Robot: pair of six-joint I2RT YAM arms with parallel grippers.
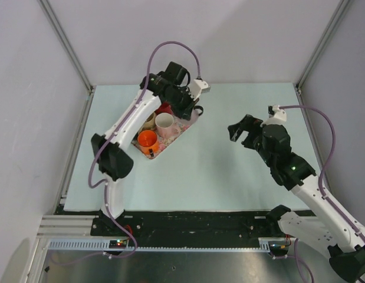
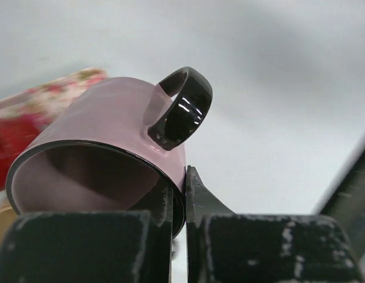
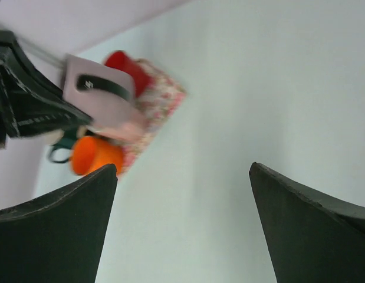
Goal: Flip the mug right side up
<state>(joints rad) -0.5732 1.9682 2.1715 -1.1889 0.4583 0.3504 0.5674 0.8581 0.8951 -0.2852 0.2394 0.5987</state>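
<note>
My left gripper should lower the pink mug with the black handle next and put the mug's base down beside the red mug and the pink mug with the white inside.
My left gripper [image 2: 185, 194] is shut on the rim of a pink mug [image 2: 105, 124] with a black handle [image 2: 182, 109]. One finger is inside the mug and one outside. The mug is held tilted on its side above the far end of a floral tray [image 1: 173, 137], with its handle [image 1: 198, 110] sticking out beside the left gripper [image 1: 190, 108]. The right wrist view shows the pink mug [image 3: 108, 106] lifted above the tray [image 3: 161, 100]. My right gripper [image 1: 243, 133] is open and empty over the table to the right of the tray.
On the tray stand an orange mug [image 1: 148, 140], a pink mug [image 1: 164, 122], a red mug [image 1: 164, 108] and a beige one [image 1: 148, 119]. Frame posts and walls enclose the pale table [image 1: 229, 177].
</note>
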